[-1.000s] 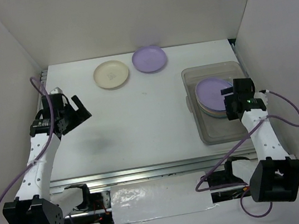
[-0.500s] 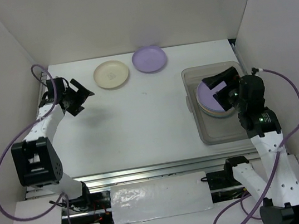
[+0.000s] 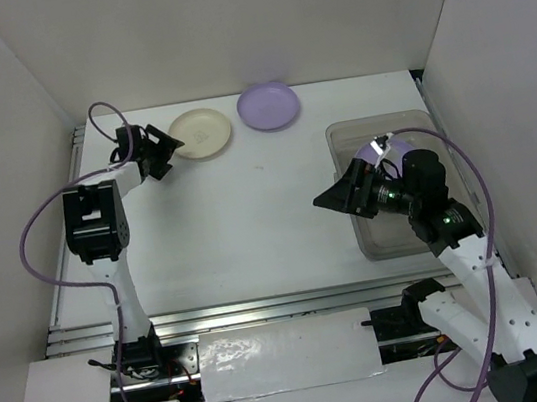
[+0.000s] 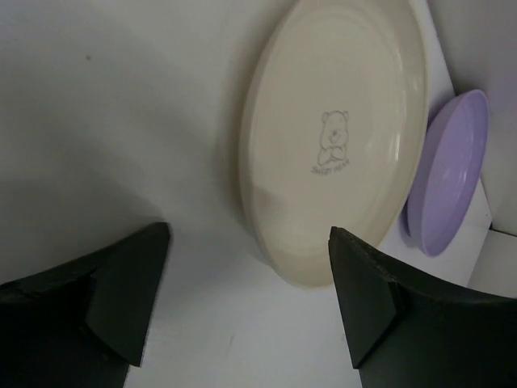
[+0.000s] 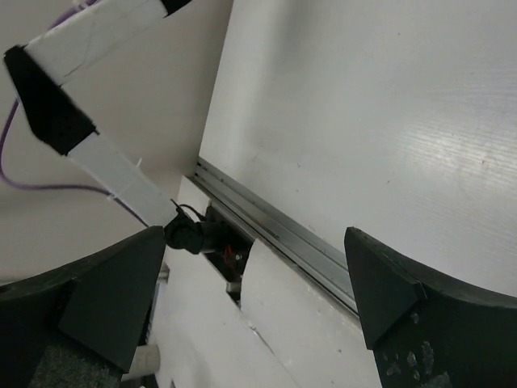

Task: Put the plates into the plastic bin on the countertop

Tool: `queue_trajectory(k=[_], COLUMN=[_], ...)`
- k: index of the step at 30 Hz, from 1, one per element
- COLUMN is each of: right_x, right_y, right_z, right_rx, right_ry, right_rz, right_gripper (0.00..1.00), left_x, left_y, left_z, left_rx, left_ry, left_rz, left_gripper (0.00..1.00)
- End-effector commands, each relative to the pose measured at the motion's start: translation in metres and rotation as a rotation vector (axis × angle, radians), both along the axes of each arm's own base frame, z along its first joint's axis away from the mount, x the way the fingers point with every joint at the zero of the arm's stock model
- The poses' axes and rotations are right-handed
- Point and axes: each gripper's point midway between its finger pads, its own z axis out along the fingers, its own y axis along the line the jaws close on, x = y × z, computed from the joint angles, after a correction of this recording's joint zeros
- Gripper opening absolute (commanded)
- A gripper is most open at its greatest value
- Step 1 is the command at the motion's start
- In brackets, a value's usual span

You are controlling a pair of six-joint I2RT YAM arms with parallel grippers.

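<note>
Next, my left gripper needs to lower to the cream plate's nearest rim and close there, because that rim shows between its open fingers in the left wrist view.
A cream plate (image 3: 201, 132) with a bear print and a lilac plate (image 3: 269, 106) lie at the back of the white countertop (image 3: 252, 224). My left gripper (image 3: 162, 151) is open and empty, just left of the cream plate. In the left wrist view the cream plate (image 4: 339, 137) lies just ahead of the gripper (image 4: 250, 234), with the lilac plate (image 4: 448, 178) behind it. The plastic bin (image 3: 378, 122) stands at the right. My right arm hides most of its stacked plates; a lilac edge (image 3: 399, 148) shows. My right gripper (image 3: 334, 196) is open and empty, left of the bin and above the countertop.
White walls enclose the countertop on three sides. A metal rail (image 3: 264, 308) runs along the near edge and also shows in the right wrist view (image 5: 275, 230). The left arm's upright link (image 3: 109, 285) stands at the near left.
My left arm has swung to the back, up to the cream plate. My right gripper has lifted out of the bin and swung left over the countertop. The lilac plate stays in the bin.
</note>
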Motion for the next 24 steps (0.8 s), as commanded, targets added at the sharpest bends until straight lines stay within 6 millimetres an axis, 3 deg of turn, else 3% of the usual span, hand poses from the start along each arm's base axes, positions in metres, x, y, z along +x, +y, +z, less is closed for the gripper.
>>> queue_trajectory(k=[1,3,6,10,17,19,20,22,24], right_x=[-0.008,-0.006,0.003,0.002,0.006,0.003,0.002,-0.001,-0.005], right_y=[0.003,0.0,-0.01,-0.015,-0.028,-0.029,-0.03,-0.03,-0.03], right_z=[0.035,0.033,0.029,0.033,0.02,0.024,0.025,0.031,0.036], right_rx=[-0.015,-0.048,-0.096,-0.095,-0.119,-0.114,-0.111,-0.103,-0.097], right_ry=[-0.186,-0.192,-0.179,-0.203,-0.153,-0.165,-0.167,-0.178,-0.187], right_rz=[0.073,0.064,0.01,-0.013,-0.071,-0.08,-0.084,-0.089,-0.088], right_gripper=[1.0,1.0,1.0,1.0,1.0,1.0,1.0,1.0,1.0], left_x=[0.02,0.032,0.031,0.027,0.024,0.025,0.016,0.003,-0.028], left_y=[0.007,0.011,0.013,0.018,0.017,0.02,0.023,0.037,0.047], left_z=[-0.016,-0.026,-0.041,-0.054,-0.061,-0.059,-0.063,-0.043,-0.012], left_rx=[-0.003,0.022,0.085,0.14,0.145,0.157,0.159,0.195,0.191], left_ry=[-0.011,0.004,0.085,0.184,0.202,0.205,0.25,0.265,0.264], left_rz=[0.035,0.048,0.082,0.116,0.105,0.115,0.138,0.219,0.324], left_gripper=[0.93,0.85,0.77,0.47,0.39,0.09,0.0,0.0,0.0])
